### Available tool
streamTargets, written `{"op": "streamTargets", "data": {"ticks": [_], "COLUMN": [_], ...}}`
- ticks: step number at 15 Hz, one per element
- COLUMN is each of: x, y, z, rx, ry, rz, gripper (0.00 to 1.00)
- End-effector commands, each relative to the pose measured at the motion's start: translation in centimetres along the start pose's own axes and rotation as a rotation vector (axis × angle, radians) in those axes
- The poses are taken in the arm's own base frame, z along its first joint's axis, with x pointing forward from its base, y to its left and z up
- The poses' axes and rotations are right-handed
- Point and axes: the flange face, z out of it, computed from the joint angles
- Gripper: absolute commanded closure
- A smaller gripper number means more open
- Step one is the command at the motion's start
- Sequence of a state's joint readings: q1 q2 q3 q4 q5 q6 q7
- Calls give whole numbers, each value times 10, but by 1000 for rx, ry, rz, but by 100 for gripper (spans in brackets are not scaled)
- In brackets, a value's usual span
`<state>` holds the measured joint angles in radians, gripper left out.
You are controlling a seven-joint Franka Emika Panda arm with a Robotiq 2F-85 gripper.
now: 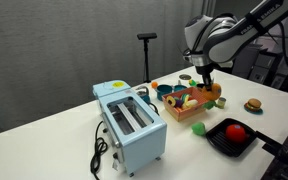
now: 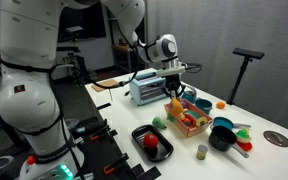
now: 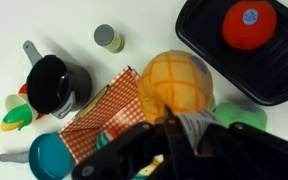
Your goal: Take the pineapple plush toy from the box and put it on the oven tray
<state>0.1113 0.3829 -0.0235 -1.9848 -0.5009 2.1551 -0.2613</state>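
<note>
The oven tray lies mostly bare to the right in the wrist view, so next my gripper will carry the pineapple over there and release it onto the tray.
The pineapple plush toy (image 3: 179, 85) is yellow-orange and hangs in my gripper (image 3: 174, 128), whose jaws are shut on its grey tag end. In both exterior views the gripper (image 1: 204, 80) (image 2: 174, 86) holds the toy (image 1: 206, 93) (image 2: 175, 103) just above the orange-tan box (image 1: 187, 108) (image 2: 188, 124). In the wrist view the box (image 3: 102, 112) shows a checkered lining. The black oven tray (image 1: 220, 141) (image 2: 139, 135) (image 3: 196, 45) lies beside the box and holds a red round toy (image 1: 236, 130) (image 2: 152, 143) (image 3: 249, 22).
A light-blue toaster (image 1: 130, 122) (image 2: 147, 91) stands beyond the box. A black pot (image 3: 50, 84) (image 2: 222, 137), a small can (image 3: 108, 38) (image 2: 201, 151) and coloured toy dishes lie around the box. A burger-like toy (image 1: 252, 104) sits apart near the table edge.
</note>
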Motion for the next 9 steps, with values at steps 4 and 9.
{"op": "streamTargets", "data": {"ticks": [4,9], "x": [-40,-55], "y": [-30,-56], "z": [-5,-2], "rx": [-33,-72], "ry": [1,-24], "rz": [-5,-42], "gripper": [96,96]}}
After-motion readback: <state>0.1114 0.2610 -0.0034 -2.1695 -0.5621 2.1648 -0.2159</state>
